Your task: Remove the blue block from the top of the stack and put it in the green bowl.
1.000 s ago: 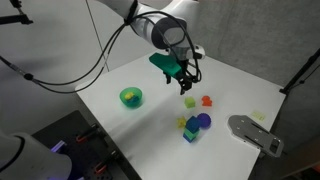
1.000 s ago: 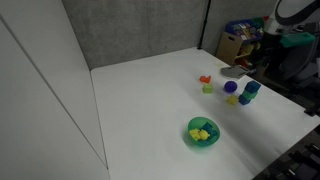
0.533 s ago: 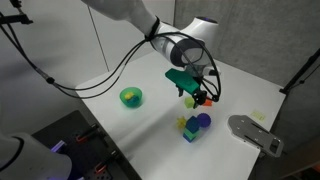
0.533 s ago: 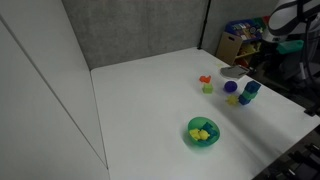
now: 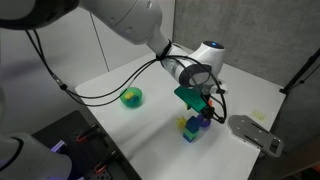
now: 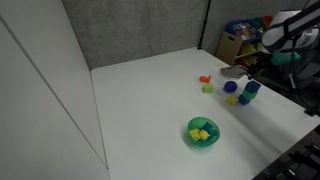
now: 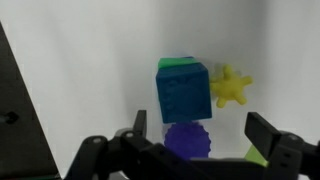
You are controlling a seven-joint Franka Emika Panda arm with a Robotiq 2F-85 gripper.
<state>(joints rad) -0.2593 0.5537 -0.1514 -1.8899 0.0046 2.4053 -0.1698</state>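
Note:
My gripper lowers toward the blue block (image 5: 193,124) (image 7: 183,92) atop the stack next until the fingers are on either side of it, then closes, since the block is still below my open fingers.
In the wrist view the blue block (image 7: 183,92) sits on top of the stack, with the green middle cube (image 7: 177,62) showing only as an edge behind it. My gripper (image 7: 200,135) is open and empty, with its fingers on either side of a purple round piece (image 7: 187,140) just short of the stack. In an exterior view the gripper (image 5: 205,110) hovers just above and beside the stack (image 5: 190,130). The green bowl (image 5: 131,97) stands well apart on the white table. It also shows in the exterior view (image 6: 203,132) with yellow-green pieces inside.
A yellow star-like piece (image 7: 230,87) lies beside the stack. An orange piece (image 6: 205,79) and a yellow-green block (image 6: 207,88) lie a little way off. A grey flat object (image 5: 255,133) lies at the table edge near the stack. The white table (image 5: 130,125) has dropping edges.
My gripper has moved from the back of the table across and down to the stack. The blocks and the bowl have not moved.

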